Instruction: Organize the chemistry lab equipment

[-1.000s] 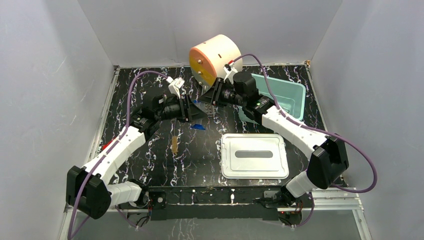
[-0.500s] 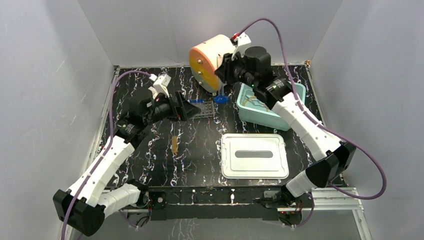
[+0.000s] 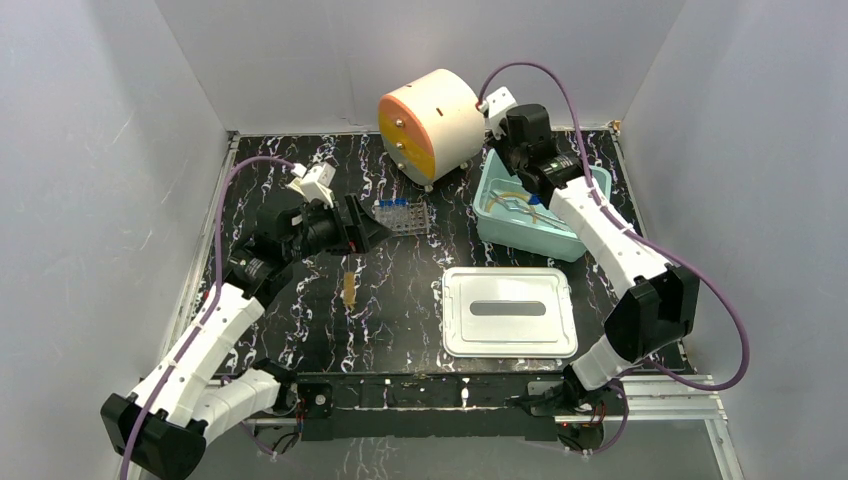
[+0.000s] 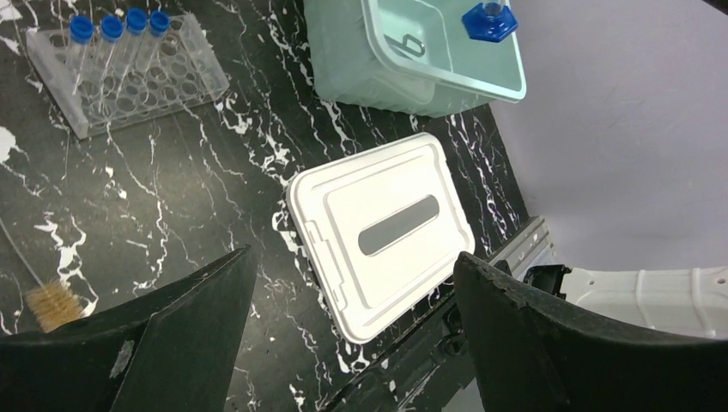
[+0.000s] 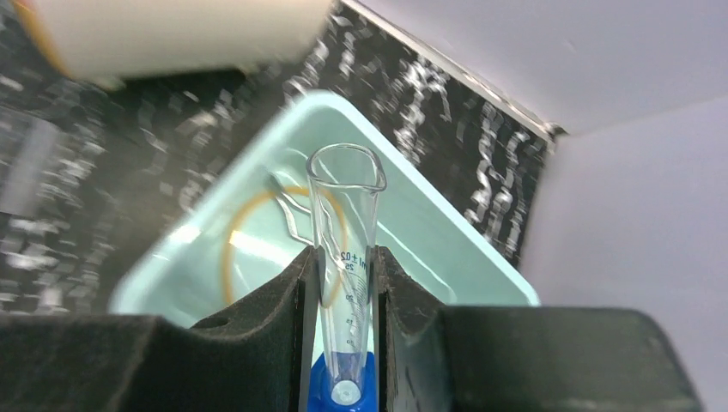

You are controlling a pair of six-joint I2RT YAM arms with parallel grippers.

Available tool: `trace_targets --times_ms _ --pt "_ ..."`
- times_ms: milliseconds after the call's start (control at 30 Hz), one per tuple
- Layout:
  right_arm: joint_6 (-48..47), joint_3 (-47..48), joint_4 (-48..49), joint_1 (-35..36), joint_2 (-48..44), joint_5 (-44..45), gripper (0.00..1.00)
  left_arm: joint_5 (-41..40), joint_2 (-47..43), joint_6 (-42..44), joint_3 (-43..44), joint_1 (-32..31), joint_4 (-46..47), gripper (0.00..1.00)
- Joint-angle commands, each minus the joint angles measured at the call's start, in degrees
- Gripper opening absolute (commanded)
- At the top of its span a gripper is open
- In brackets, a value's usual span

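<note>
Next, my right gripper lowers inside the teal tub [image 3: 525, 242], open below the cylinder, and releases the cylinder onto the bottom of the tub by the tubing coil.
My right gripper [image 5: 346, 283] is shut on a clear graduated cylinder [image 5: 346, 215] with a blue base and holds it over the teal tub [image 5: 481, 257]. A tan tubing coil [image 5: 230, 249] lies in the tub. In the top view this gripper [image 3: 527, 175] is above the tub [image 3: 525, 242]. My left gripper [image 4: 352, 326] is open and empty, above the table near the clear tube rack [image 4: 163, 86], which holds several blue-capped tubes [image 4: 112, 30]. The rack [image 3: 403, 215] stands right of the left gripper [image 3: 375, 228]. A wire-handled brush [image 3: 348, 290] lies below it.
The white lid [image 3: 510, 312] lies flat at the front right, also in the left wrist view [image 4: 378, 232]. The cream-and-orange cabinet [image 3: 430, 125] stands at the back, left of the tub. Grey walls close in the table on three sides.
My right arm has carried the cylinder from beside the rack rightwards to above the tub. My left arm has drawn back to the left, away from the rack.
</note>
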Motion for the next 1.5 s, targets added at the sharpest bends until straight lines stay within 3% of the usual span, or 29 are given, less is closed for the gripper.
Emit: trace_targets --times_ms 0,367,700,1033,1233,1467 --pt "-12.8 -3.3 8.3 -3.4 -1.1 6.4 0.2 -0.4 -2.7 0.2 -1.1 -0.1 -1.6 0.84" --pt "-26.8 -12.5 11.1 -8.4 -3.3 -0.1 0.21 -1.4 -4.6 1.1 -2.7 -0.1 -2.2 0.84" --pt "-30.5 -15.6 9.6 -12.3 -0.1 -9.8 0.2 -0.2 -4.3 -0.2 -3.0 -0.2 -2.7 0.84" --pt "-37.4 -11.3 -2.0 -14.2 8.2 -16.0 0.19 -0.8 -3.7 -1.0 -2.6 -0.1 -3.9 0.84" --pt "-41.3 -8.2 0.3 -15.4 13.1 -14.9 0.19 -0.4 -1.9 -1.8 -1.7 -0.1 -3.9 0.84" --pt "-42.1 -2.0 -3.8 -16.1 19.2 -16.0 0.2 -0.1 -0.3 -1.6 -0.2 -0.1 -4.2 0.84"
